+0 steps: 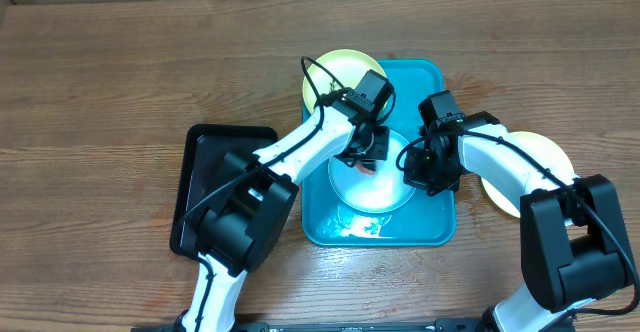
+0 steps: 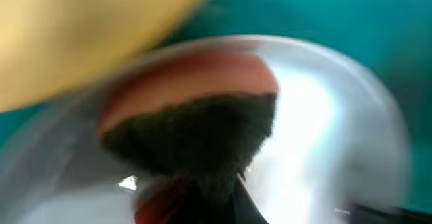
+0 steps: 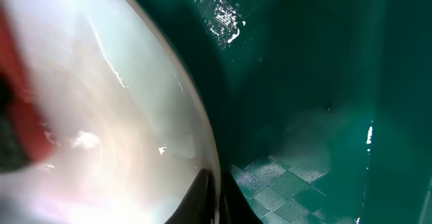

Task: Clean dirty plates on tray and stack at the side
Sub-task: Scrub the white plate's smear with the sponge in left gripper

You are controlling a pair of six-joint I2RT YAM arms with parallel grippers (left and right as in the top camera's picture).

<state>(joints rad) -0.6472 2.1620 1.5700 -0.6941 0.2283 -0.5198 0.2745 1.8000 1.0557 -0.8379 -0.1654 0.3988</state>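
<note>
My left gripper lifts the sponge across to the left in the overhead view next and lowers it to release it, since the black tray (image 1: 216,156) lies bare there.
The turquoise tray (image 1: 428,82) lies mid-table. The pale blue-white plate (image 1: 375,200) sits in it. My left gripper (image 1: 366,155) is shut on a sponge and presses it onto that plate. In the left wrist view the sponge (image 2: 196,133) shows a dark green pad and a red side on the plate (image 2: 331,129). My right gripper (image 1: 414,168) is shut on the plate's right rim. In the right wrist view its fingers (image 3: 217,196) pinch the plate (image 3: 108,109) above the tray (image 3: 310,82). One yellow-green plate (image 1: 335,70) lies at the tray's far left corner, another (image 1: 535,162) on the table at the right.
A smaller black tray (image 1: 212,162) lies on the wooden table left of the turquoise tray, under the left arm. The far yellow-green plate also fills the upper left of the left wrist view (image 2: 81,28).
</note>
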